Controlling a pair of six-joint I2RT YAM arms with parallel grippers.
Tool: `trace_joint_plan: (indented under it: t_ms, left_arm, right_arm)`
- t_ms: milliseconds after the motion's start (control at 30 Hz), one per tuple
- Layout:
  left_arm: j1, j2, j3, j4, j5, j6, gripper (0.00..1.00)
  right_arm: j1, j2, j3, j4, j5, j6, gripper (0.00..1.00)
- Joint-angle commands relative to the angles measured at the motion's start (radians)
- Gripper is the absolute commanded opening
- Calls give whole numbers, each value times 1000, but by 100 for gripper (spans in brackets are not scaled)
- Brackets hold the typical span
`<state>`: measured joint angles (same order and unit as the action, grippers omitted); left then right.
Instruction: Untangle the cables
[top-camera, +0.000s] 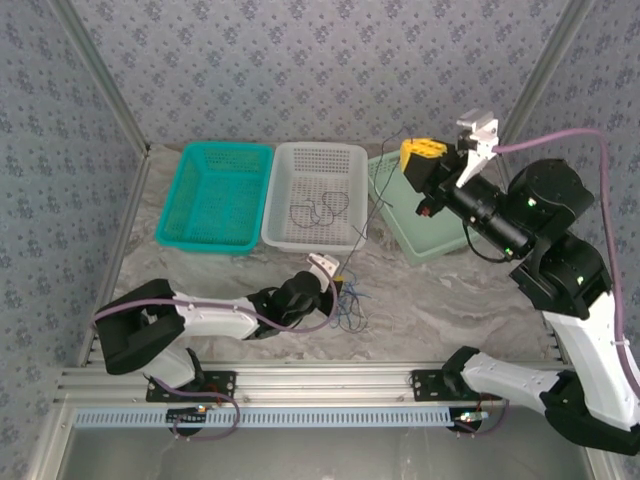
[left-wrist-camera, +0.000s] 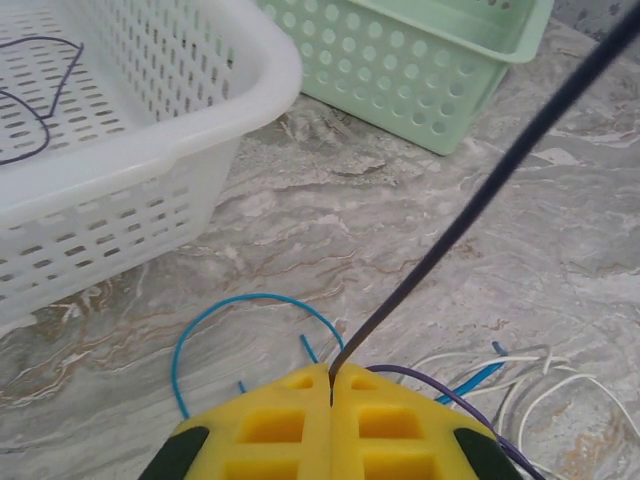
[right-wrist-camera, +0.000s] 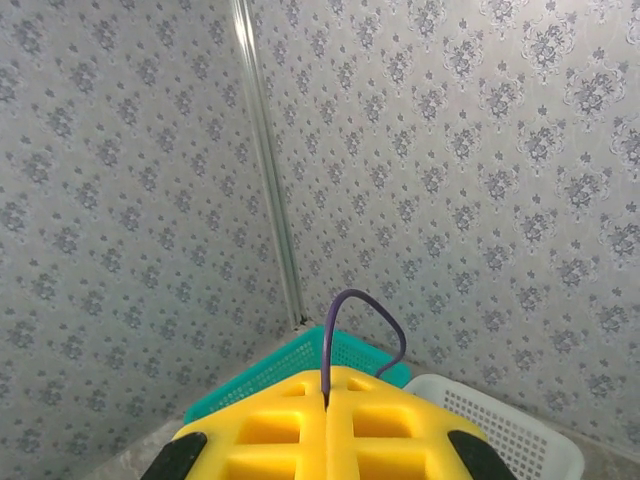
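Observation:
The left gripper needs to rise outward from the pile toward the basket's near edge (top-camera: 298, 247) (left-wrist-camera: 120, 162) and release the cable, since another dark cable is already inside the white basket.
A dark purple cable (top-camera: 368, 228) is stretched taut between my two grippers. My left gripper (top-camera: 340, 272) is low over the table, with its yellow jaws (left-wrist-camera: 331, 372) shut on the cable's lower end (left-wrist-camera: 470, 215). Beside them lie a blue cable loop (left-wrist-camera: 250, 299), whitish cables (left-wrist-camera: 545, 372) and a purple wire (left-wrist-camera: 440, 384), a loose pile (top-camera: 350, 303) in the top view. The right gripper (top-camera: 410, 155) is raised above the pale green basket. Its jaws (right-wrist-camera: 327, 392) are shut on the cable's other end, which arches over them (right-wrist-camera: 365, 298).
Three baskets stand at the back: teal (top-camera: 180, 205), white (top-camera: 275, 215) and pale green (top-camera: 425, 250). Another dark cable (top-camera: 320, 212) lies inside the white basket. The white basket's corner (left-wrist-camera: 270, 70) is close to my left gripper. Patterned walls enclose the table.

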<state>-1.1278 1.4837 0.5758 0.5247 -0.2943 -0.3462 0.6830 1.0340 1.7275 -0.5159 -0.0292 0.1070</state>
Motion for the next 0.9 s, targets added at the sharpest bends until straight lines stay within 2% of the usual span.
trace_joint_plan:
  t_ms: [0,100,367,533,667,867]
  left_arm:
    - [-5,-83,-33,-45,-45,-12,9]
    - [-6,-167,-38,-57,-55,19,12]
    - [-4,-430,-31,-151,-89,142,12]
    - [8,-540,4,-201,-115,229,12]
    - [61,-584,57,-239,-42,244,12]
    - [144,-558,137,-274,-29,345,13]
  right_arm:
    - [-17,31,73,31,-9,-39,0]
    - [-24,68,66,28,-24,-43,0]
    - [-66,177,15,41,-55,-65,0]
    - [-100,220,-12,84,-79,-56,0]
    - [-135,227,-33,127,-90,-32,0]
    - [-179,259,-81,173,-137,-15,0]
